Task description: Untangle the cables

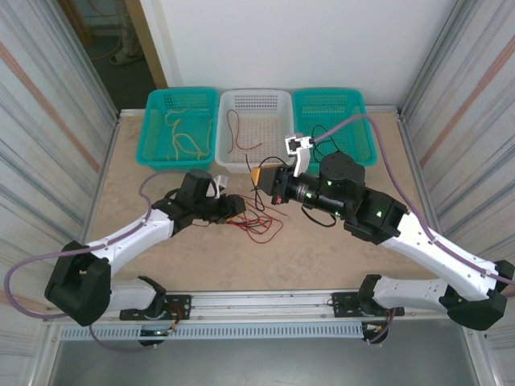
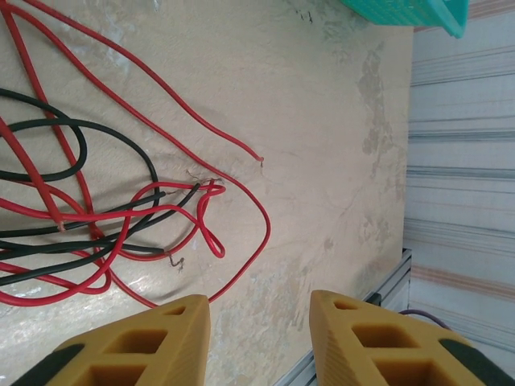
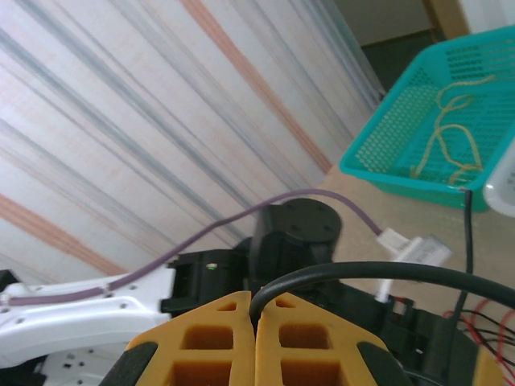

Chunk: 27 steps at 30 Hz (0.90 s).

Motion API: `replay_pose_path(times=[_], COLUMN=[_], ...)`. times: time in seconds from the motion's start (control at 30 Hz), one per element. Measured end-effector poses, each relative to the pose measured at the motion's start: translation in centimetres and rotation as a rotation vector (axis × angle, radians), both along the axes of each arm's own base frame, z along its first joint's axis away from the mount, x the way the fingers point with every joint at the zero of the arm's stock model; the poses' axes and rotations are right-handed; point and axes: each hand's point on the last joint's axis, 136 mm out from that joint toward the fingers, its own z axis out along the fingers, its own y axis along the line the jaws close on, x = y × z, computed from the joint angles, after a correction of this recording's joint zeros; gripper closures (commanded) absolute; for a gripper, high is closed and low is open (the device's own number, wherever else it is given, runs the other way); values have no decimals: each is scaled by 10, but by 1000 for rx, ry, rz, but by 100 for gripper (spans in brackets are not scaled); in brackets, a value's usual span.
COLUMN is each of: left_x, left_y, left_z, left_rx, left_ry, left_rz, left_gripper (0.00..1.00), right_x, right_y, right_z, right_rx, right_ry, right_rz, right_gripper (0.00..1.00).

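Note:
Because a black wire already lies in one teal basket, I will swing my right gripper outward over that teal basket's bottom and release the black cable there.
A tangle of thin red cables (image 1: pixel 261 227) and black cables (image 1: pixel 259 197) lies on the table between the two arms. In the left wrist view the red loops (image 2: pixel 201 217) and black strands (image 2: pixel 72 149) spread across the left half, with bare wire ends showing. My left gripper (image 2: pixel 261 322) (image 1: pixel 233 207) is open just beside the tangle, nothing between its fingers. My right gripper (image 3: pixel 256 304) (image 1: pixel 259 174) hovers above the tangle, shut on a black cable (image 3: pixel 386 273) that curves out of its fingertips to the right.
Three baskets stand along the back: a teal one (image 1: pixel 153 121) (image 3: pixel 378 153) with cream cables (image 1: pixel 183 137), a white one (image 1: pixel 282 100) holding a red wire, and a teal one (image 1: pixel 366 133) with a black wire. Striped walls close both sides.

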Motion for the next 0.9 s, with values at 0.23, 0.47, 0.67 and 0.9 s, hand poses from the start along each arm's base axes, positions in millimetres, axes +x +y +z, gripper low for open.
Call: replay_pose_path(times=[0.23,0.47,0.67,0.9], left_x=[-1,-7,-2,0], left_y=[12,32,55,71], left_z=[-3,-5,6,11], left_rx=[88,173,196,194], left_ry=[-8,-15,-51,-62], left_rz=[9,47,129,179], left_gripper=[61,60,53,54], right_x=[63,137,194,272], right_y=[-33,-104,-174,-227], right_z=[-18,-48,-63,-104], right_rx=[-128,-222,-281,-318], right_ry=[99,240,299,417], right_rz=[-198,-440,-630,-718], right_gripper=[100,100,100,100])
